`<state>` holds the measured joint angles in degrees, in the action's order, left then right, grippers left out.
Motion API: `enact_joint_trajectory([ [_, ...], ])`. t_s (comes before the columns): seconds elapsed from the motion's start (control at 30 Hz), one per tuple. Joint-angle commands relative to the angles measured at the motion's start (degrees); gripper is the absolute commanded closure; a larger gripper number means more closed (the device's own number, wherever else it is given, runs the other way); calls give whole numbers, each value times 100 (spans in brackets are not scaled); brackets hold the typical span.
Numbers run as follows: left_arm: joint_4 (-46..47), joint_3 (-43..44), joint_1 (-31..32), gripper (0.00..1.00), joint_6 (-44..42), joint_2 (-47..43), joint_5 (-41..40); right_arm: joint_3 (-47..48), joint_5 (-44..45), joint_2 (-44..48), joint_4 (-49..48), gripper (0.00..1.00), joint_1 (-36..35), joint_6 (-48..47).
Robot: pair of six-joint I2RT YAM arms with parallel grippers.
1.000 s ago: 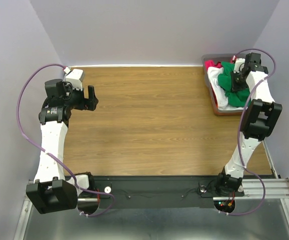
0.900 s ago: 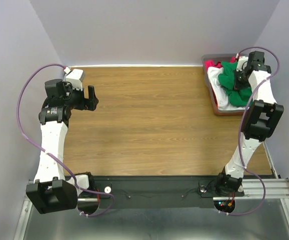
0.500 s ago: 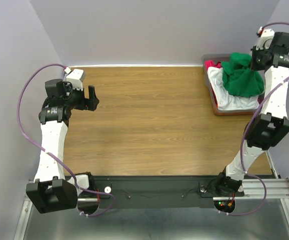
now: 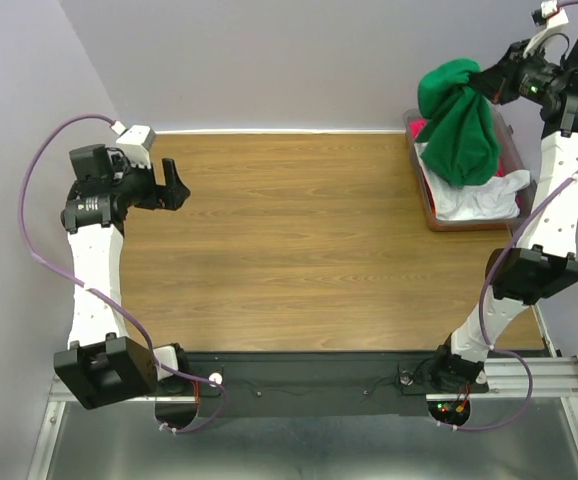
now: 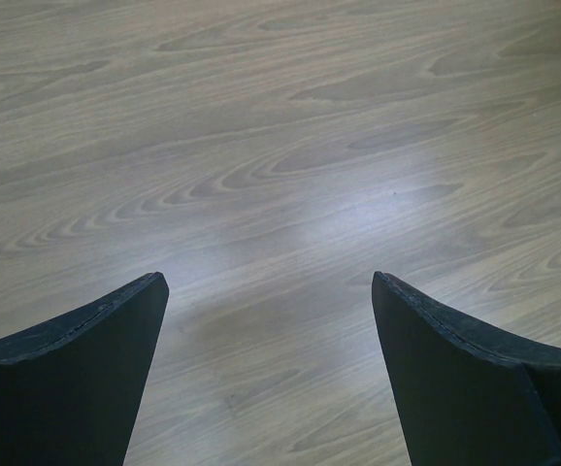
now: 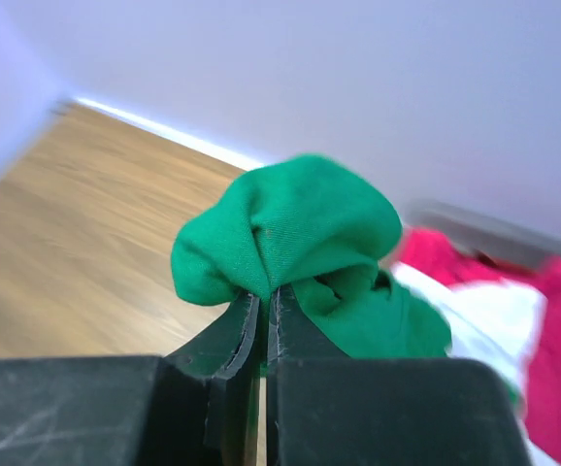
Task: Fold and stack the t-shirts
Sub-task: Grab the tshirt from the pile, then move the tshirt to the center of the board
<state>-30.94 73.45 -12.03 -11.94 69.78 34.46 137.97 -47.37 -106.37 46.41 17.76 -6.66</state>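
I need to swing my right gripper off the bin [image 4: 429, 205] to the left in the top view next, then lower the bright green t-shirt and release it, because the middle of the table is bare.
My right gripper [image 4: 481, 82] is shut on the bright green t-shirt [image 4: 459, 125] and holds it bunched up high above the grey-brown bin [image 4: 429, 205]. In the right wrist view the jaws pinch a fold of the green shirt [image 6: 295, 228]. The white t-shirt [image 4: 479, 198] and the crimson red t-shirt [image 4: 427, 128] lie in the bin; both also show in the right wrist view, white [image 6: 484, 320] and red [image 6: 552, 359]. My left gripper [image 4: 176, 187] is open and empty over the table's far left, with bare wood between its fingers [image 5: 86, 379].
The wooden table [image 4: 289, 240] spans the middle of the view. The bin stands at its far right corner. Walls close in the back and both sides. A black rail runs along the near edge [image 4: 309, 375].
My right gripper has lifted the green t-shirt up out of the bin and toward the back wall. My left arm has shifted a little to the left.
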Motion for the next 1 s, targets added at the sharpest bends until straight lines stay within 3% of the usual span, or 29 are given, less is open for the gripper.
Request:
enact_joint_trajectory([
  [0.0,-228,582,-159,2,-80,88,491,178,-1229,502,-1685,99,-281,1288],
  [0.2,-273,1004,-177,2,25,176,667,204,-1178,635,-3190,100,-965,2299],
  [0.4,-114,1145,-185,2,192,159,764,-103,-677,529,-3384,100,-2198,2441],
  [0.57,17,1172,-185,2,228,54,835,-350,263,354,-3411,99,-3908,2002],
  [0.7,158,1093,-212,2,254,-113,861,-262,693,160,-3411,100,-4542,1704],
  [0.87,185,917,-256,2,105,-272,966,-1331,484,309,-3420,99,-4667,1738],
  [0.97,106,663,-256,2,-193,-351,914,-3426,579,844,-3402,99,-4659,1178],
])
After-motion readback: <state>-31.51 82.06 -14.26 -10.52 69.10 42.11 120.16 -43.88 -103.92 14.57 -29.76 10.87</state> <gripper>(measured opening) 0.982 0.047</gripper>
